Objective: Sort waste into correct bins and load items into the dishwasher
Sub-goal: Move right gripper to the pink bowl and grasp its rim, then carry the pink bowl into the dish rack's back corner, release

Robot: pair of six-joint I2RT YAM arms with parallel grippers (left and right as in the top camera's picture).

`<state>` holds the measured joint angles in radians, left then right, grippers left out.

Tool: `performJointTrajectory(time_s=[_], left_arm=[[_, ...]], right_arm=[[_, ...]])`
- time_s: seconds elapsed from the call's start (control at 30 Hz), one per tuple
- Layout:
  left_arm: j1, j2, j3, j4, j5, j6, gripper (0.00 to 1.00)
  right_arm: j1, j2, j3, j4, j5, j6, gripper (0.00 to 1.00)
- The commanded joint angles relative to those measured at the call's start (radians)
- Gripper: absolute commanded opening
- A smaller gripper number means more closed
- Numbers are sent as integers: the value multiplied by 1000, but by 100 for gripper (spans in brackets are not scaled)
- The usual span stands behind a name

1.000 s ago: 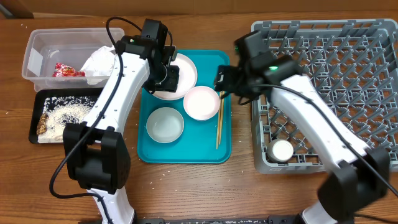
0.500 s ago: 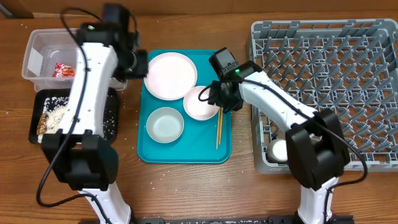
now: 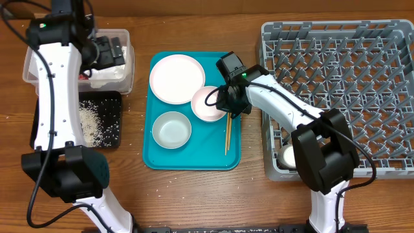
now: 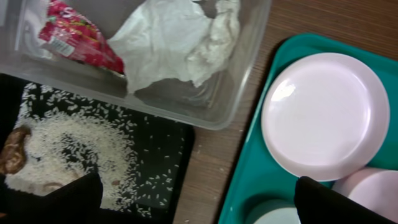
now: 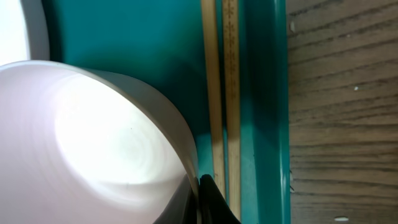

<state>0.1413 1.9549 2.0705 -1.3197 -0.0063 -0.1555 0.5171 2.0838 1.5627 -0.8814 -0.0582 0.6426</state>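
My right gripper goes up, outward, then down next, tilting the bowl into the dish rack's far corner [image 3: 300,46] nearest the tray, to release it where prongs stand empty.
My left gripper [image 3: 108,50] hangs open and empty over the clear tub [image 3: 127,65]; its black fingertips [image 4: 59,199] frame the bottom of the left wrist view. In the tub lie a red-and-white wrapper [image 4: 74,38] and a crumpled tissue [image 4: 177,37]. The black tray [image 4: 165,168] holds rice [image 4: 74,149] and brown scraps [image 4: 12,155]. My right gripper [image 5: 198,193] is shut on the rim of a white bowl [image 5: 93,143], which lies on the teal tray [image 3: 194,155] beside the chopsticks [image 5: 224,93]. A white plate [image 3: 177,79] and a second bowl [image 3: 171,129] also sit there.
The grey dish rack [image 3: 343,84] fills the right side, with a small white cup [image 3: 291,156] in its near left corner. Loose rice grains dot the wooden table in front of the teal tray.
My left arm swung left from the plate to above the clear tub and its jaws opened. My right gripper came down onto the small bowl's rim and shut on it.
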Motion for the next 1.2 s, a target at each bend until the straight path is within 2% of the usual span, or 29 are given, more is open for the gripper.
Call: performJointTrajectory(time_s=[0.0, 0.23, 0.4, 0.5, 0.63, 0.73, 1.0, 1.17], left_arm=[[24, -19, 20, 0, -46, 2, 100], [28, -19, 20, 0, -46, 2, 100], [29, -19, 20, 0, -46, 2, 100], [28, -19, 20, 0, -46, 2, 100], [29, -19, 20, 0, -46, 2, 100], [29, -19, 20, 0, -46, 2, 100], [29, -19, 20, 0, -46, 2, 100], [29, -19, 20, 0, -46, 2, 100]], right_arm=[[2, 5, 1, 6, 42, -21, 4], [-31, -94, 104, -97, 175, -91, 4], [-59, -199, 293, -261, 492, -94, 4], [-69, -222, 364, -290, 692, -94, 4], [-100, -208, 354, -248, 1002, -103, 4], [-140, -174, 328, -177, 1143, -179, 4], [-243, -23, 313, 40, 1168, -511, 4], [-248, 57, 312, 107, 1297, -570, 4]])
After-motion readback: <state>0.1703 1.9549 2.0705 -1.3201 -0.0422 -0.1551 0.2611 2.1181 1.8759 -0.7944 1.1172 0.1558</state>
